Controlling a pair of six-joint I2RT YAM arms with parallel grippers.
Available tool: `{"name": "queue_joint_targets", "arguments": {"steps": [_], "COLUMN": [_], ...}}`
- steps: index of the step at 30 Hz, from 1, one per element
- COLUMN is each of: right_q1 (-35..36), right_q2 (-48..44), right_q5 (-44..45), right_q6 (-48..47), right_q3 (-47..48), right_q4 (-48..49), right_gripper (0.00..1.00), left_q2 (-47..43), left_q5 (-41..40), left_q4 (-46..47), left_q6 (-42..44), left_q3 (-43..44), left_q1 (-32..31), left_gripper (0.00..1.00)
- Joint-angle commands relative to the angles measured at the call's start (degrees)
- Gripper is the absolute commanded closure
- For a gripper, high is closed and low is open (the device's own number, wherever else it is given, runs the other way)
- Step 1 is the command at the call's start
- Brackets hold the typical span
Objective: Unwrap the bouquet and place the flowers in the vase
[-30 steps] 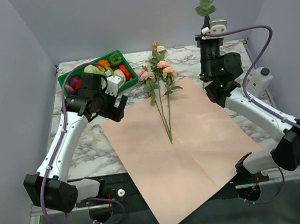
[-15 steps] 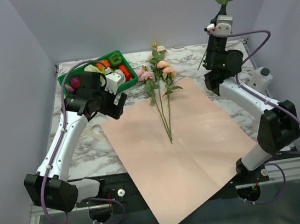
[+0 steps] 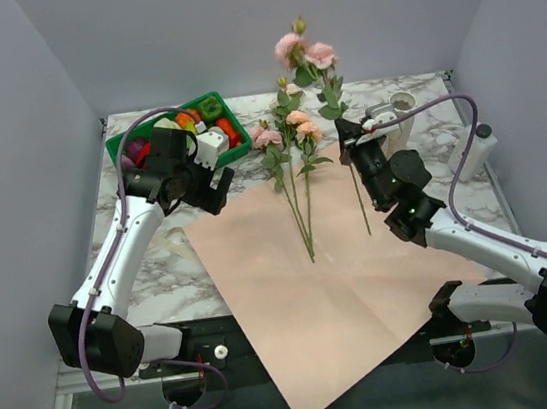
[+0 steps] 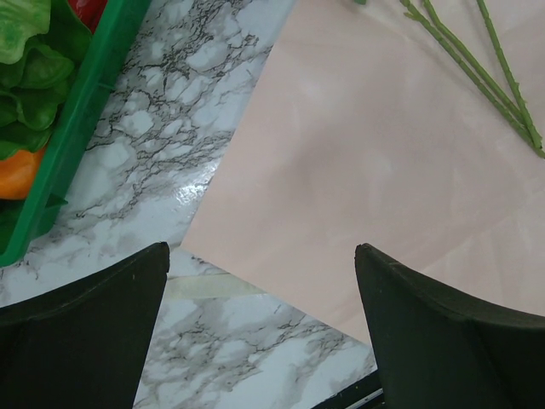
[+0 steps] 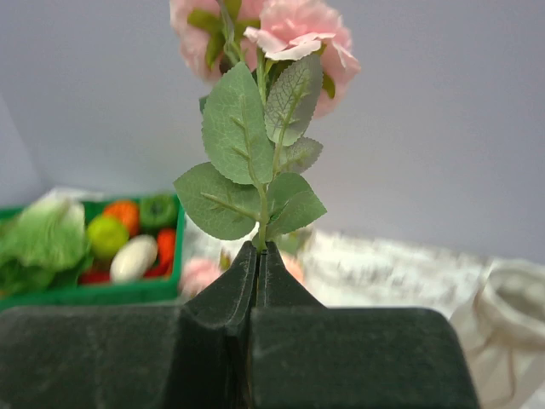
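My right gripper moves back down toward the clear, bare paper beside the lying stems next, tilting the fingers down to release the upright flower's stem, since that patch is clear.
The bouquet's pink paper (image 3: 332, 267) lies flat and open on the marble table. Two or three flowers (image 3: 286, 134) rest on its far edge, their stems (image 4: 477, 68) running down the sheet. My right gripper (image 3: 343, 138) is shut on the stem of another pink flower (image 3: 305, 51), held upright above the paper's right side. Its leaves stand just above the closed fingertips (image 5: 255, 260). The cream vase (image 3: 402, 103) stands right behind that arm, and its rim (image 5: 507, 311) shows low right. My left gripper (image 3: 214, 194) hangs open over the paper's left corner (image 4: 383, 128), empty.
A green crate (image 3: 181, 128) of toy vegetables sits at the back left, close to the left wrist. A white pump bottle (image 3: 476, 148) stands at the right edge. A pale cream strip (image 4: 204, 286) lies on the marble by the paper's corner. The paper overhangs the near table edge.
My right arm has swung down and leftward from high at the back right, bringing the held flower from above the wall line to just over the paper. The left arm has barely shifted.
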Motion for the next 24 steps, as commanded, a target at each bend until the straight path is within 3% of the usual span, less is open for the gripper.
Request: {"name": "queue_joint_targets", "arguments": {"steps": [1,6,16,17,18,20,24], "right_q1": [0.1,0.1,0.1,0.1,0.1,0.1,0.1], "right_q2": [-2.5,0.2,9.7,11.3,12.2,14.3,16.5], "right_q5": [-1.5,0.3,-7.6,-7.8,-8.0,-8.2,-8.2], "right_q6": [17.5,23.9,33.9,34.1,34.3,34.4,33.9], "right_q3": [-2.1,-0.5,1.6,2.1,2.6,4.4,6.4], "right_q4": [-25.0,-40.8,-56.5,-57.1,-58.6,-60.2,-61.7], "right_gripper": [0.99,0.99,0.98,0.93,0.74,0.55,0.36], "left_q2": [-1.8,-3.2,-5.9,-6.1,-6.4,-6.6,-7.1], "left_q5": [1.0,1.1,0.9,0.8,0.8,0.8,0.7], "left_q4": [1.0,1.4,1.3,1.4,1.4,1.5,1.4], "left_q6": [-1.0,-1.2,-1.2,-1.0,-0.9,-0.8,-0.4], "left_q3": [0.1,-1.2,-2.8,-3.1,-3.4,-3.7,-3.9], "left_q1": [0.3,0.3,0.3,0.3,0.3,0.3,0.3], "left_gripper": [0.01,0.01,0.01,0.01,0.01,0.01,0.01]}}
